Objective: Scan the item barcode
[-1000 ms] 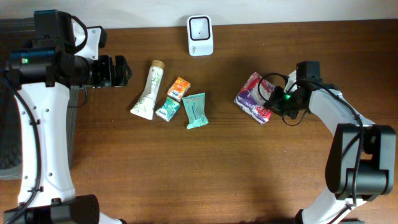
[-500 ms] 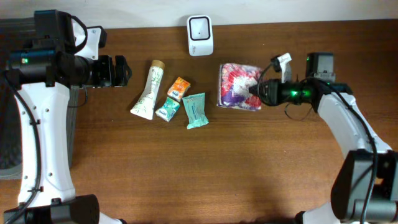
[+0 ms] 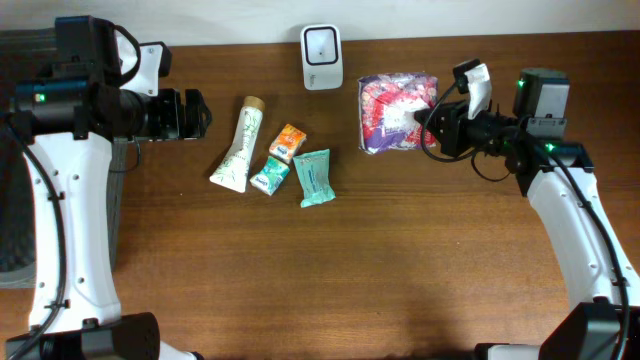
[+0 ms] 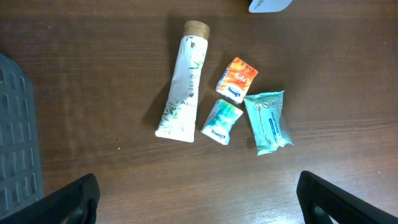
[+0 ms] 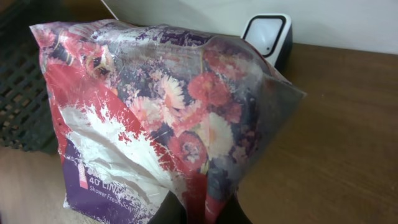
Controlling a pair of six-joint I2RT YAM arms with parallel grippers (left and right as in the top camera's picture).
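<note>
I will next lower my right gripper and pull it back over the bare wood (image 3: 383,190) beside the teal wipes pack, so the hanging packet can lie on clear table.
A floral red, white and purple packet (image 3: 397,112) hangs above the table at the back right, pinched at its edge by my right gripper (image 3: 428,126), which is shut on it. In the right wrist view the packet (image 5: 161,118) fills most of the frame, and the white barcode scanner (image 5: 268,37) stands just behind it. From overhead the scanner (image 3: 322,57) sits at the back edge, left of the packet. My left gripper (image 3: 196,112) stands open and empty at the far left, its fingertips (image 4: 78,198) low in the left wrist view.
Left of centre lie a white tube (image 3: 240,145), an orange packet (image 3: 288,142), a small teal packet (image 3: 269,176) and a teal wipes pack (image 3: 315,177). A dark grated basket stands at the table's left edge.
My right gripper has lifted the floral packet off the table and carried it back and left, toward the scanner, turning it over on the way. The left arm has not moved.
</note>
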